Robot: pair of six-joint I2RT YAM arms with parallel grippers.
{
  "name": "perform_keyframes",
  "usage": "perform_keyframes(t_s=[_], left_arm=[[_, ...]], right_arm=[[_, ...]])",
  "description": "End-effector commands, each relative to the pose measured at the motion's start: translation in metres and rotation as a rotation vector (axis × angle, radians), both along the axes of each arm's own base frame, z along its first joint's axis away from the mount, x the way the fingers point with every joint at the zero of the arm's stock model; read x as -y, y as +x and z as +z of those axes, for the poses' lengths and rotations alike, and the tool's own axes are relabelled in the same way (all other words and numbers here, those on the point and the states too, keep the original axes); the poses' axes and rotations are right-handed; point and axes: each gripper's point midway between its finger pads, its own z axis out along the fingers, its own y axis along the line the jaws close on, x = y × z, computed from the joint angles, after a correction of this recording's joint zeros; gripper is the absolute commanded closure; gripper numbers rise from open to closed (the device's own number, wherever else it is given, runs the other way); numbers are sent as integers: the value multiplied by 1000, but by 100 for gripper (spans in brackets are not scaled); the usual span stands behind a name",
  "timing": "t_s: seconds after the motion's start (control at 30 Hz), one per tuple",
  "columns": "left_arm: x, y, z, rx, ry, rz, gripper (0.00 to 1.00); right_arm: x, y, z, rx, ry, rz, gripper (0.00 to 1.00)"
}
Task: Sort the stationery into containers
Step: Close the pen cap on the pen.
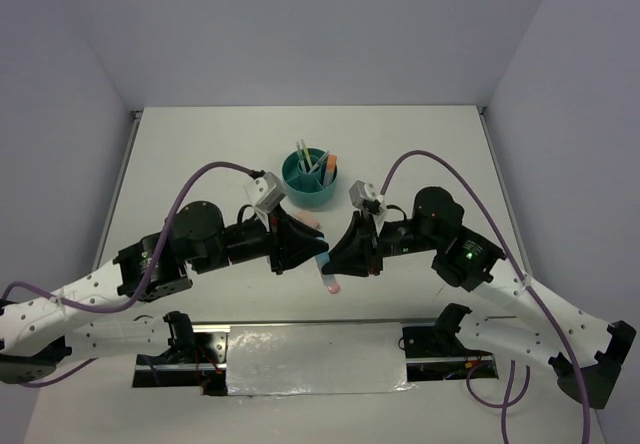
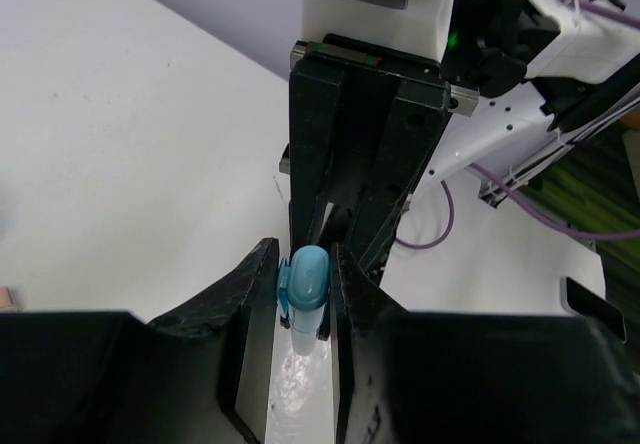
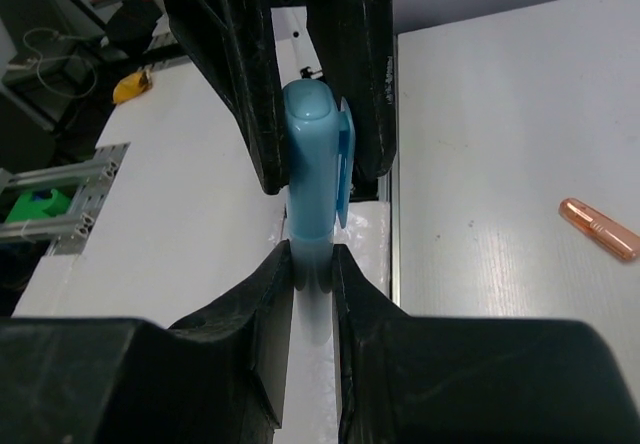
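Observation:
My right gripper carries the pen outward next, then lowers it into the orange stick's slot [image 1: 329, 173] and releases it. The reason is that the teal organizer, already holding pens, stands outward of the gripper.
A pen with a blue cap [image 2: 309, 276] and a pale barrel [image 1: 329, 276] stands upright between both grippers, in front of the containers, a round teal organizer [image 1: 309, 186]. My right gripper [image 3: 312, 264] is shut on the barrel just under the cap [image 3: 312, 154]. From the opposite side my left gripper [image 2: 305, 266] has its fingers pressed against the cap's sides. In the top view the left gripper [image 1: 318, 253] and the right gripper [image 1: 336, 256] meet tip to tip. The organizer holds several pens standing in it.
A pink stubby piece [image 1: 309, 221] lies on the table beside the organizer's near side, by the left gripper. An orange stubby piece [image 3: 598, 229] lies on the table to the right in the right wrist view. The metal strip at the table's near edge [image 1: 315, 359] sits below the grippers.

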Motion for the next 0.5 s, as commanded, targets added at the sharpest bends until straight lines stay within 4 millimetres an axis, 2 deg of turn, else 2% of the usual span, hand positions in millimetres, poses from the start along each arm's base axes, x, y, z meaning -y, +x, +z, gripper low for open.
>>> perform_keyframes(t_s=[0.0, 0.03, 0.1, 0.13, 0.2, 0.43, 0.47], left_arm=[[9, -3, -14, -42, 4, -28, 100], [11, -3, -17, -48, 1, -34, 100], [16, -6, -36, -79, 22, -51, 100], [19, -9, -36, -84, 7, -73, 100], [23, -19, -49, -113, 10, -132, 100], [21, -46, -75, -124, 16, -277, 100], [20, -49, -81, -126, 19, -290, 100]], right_arm=[[8, 10, 69, 132, 220, -102, 100], [8, 11, 76, 133, 242, -108, 100], [9, 11, 98, 142, 297, -115, 100], [8, 13, 107, 145, 312, -120, 100], [6, 17, 121, 154, 345, -133, 100], [12, 14, 147, 217, 379, -51, 100], [13, 20, 148, 222, 376, -64, 100]])
